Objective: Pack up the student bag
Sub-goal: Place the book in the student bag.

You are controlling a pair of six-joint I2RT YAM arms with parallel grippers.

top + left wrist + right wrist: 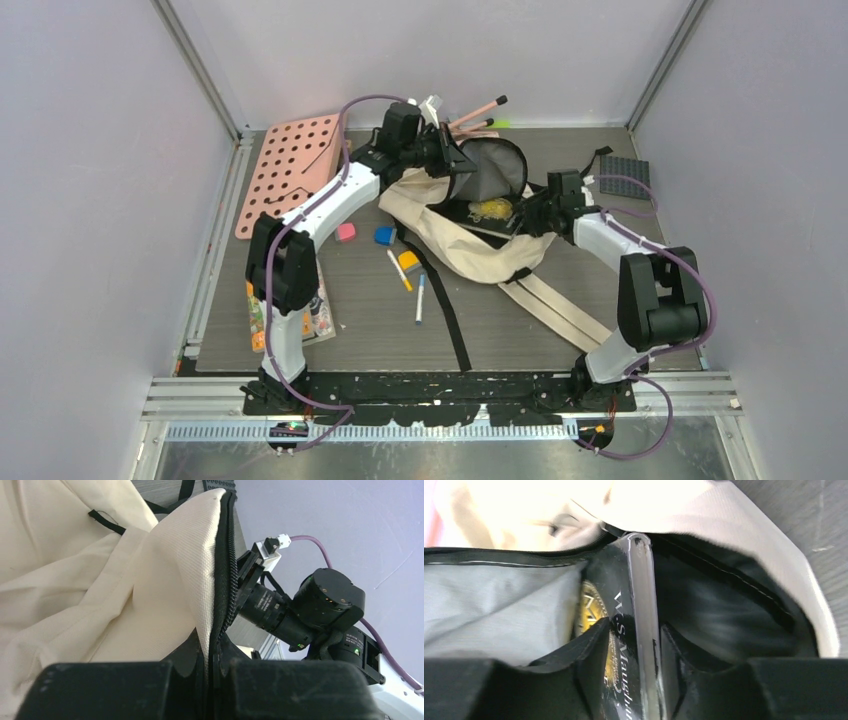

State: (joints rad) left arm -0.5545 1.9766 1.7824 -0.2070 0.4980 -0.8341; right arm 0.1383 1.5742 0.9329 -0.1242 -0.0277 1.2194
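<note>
The book (624,590) is inside the bag, so next I need to draw the bag's rim in my left gripper to the left in the top view, toward the bag's cream end, and release it.
The student bag (470,240) lies at the back middle of the table, cream cloth with its mouth open and grey lining showing. My left gripper (452,158) is shut on the bag's zippered rim (222,595) and holds it up; in the left wrist view the cloth and zipper are pinched between the fingers of the left gripper (222,647). My right gripper (522,212) reaches into the mouth. A black book (624,590) with a gold emblem stands between its fingers inside the bag (749,545). The left finger lies against the cover and a thin dark gap shows at the right finger (674,650).
A pink pegboard (290,170) lies back left, pink rods with black end caps (478,108) behind the bag, a grey studded plate (624,177) back right. A pink eraser (346,232), blue block (385,236), two pens (420,298) and a black strap (445,310) lie in front. A booklet (322,315) lies by the left arm.
</note>
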